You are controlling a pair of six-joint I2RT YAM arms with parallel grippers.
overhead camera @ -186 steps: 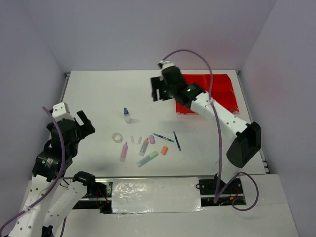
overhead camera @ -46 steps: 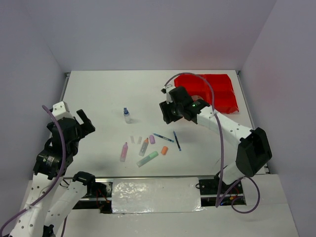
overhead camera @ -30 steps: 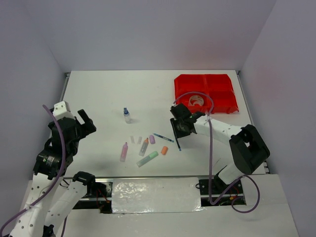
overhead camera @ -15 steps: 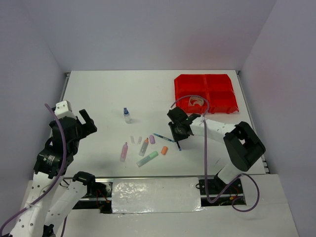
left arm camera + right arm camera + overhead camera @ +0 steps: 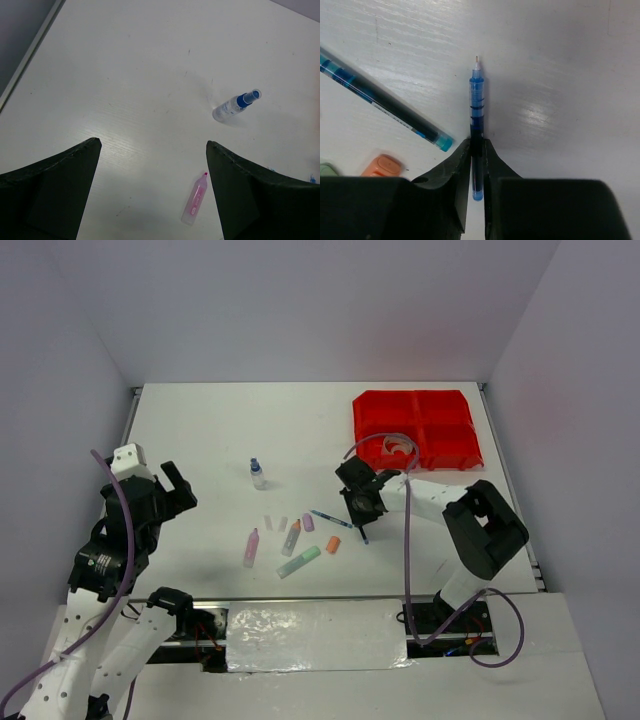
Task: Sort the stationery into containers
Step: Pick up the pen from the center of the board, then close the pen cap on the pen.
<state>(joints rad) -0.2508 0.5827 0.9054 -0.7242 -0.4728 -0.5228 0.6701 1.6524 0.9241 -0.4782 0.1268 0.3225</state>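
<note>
Next, my left gripper will go down and to the right in the overhead view, onto the clear tube nearer the pink highlighter (image 5: 268, 523), because it hangs empty, well aside.
My right gripper (image 5: 477, 142) is down on the table, jaws shut on a thin blue pen (image 5: 477, 100) whose tip points away from me. From above, this gripper (image 5: 358, 508) sits left of and nearer than the red containers (image 5: 440, 405). A second dark pen (image 5: 380, 102) lies to its left, beside an orange piece (image 5: 382, 166). My left gripper (image 5: 152, 145) hangs open above the table with nothing in it. Below it lie a pink highlighter (image 5: 195, 205) and a blue-capped bottle (image 5: 234, 105).
A tape roll (image 5: 398, 447) lies in the near-left red bin. An orange-tipped highlighter (image 5: 291, 537), a green highlighter (image 5: 299, 561) and a purple piece (image 5: 308, 523) lie at the table's middle front. Walls stand behind and at both sides.
My right gripper came from the bins down to the blue pen and closed on it. The tape roll that lay on the table is now in a bin. The left arm barely moved.
</note>
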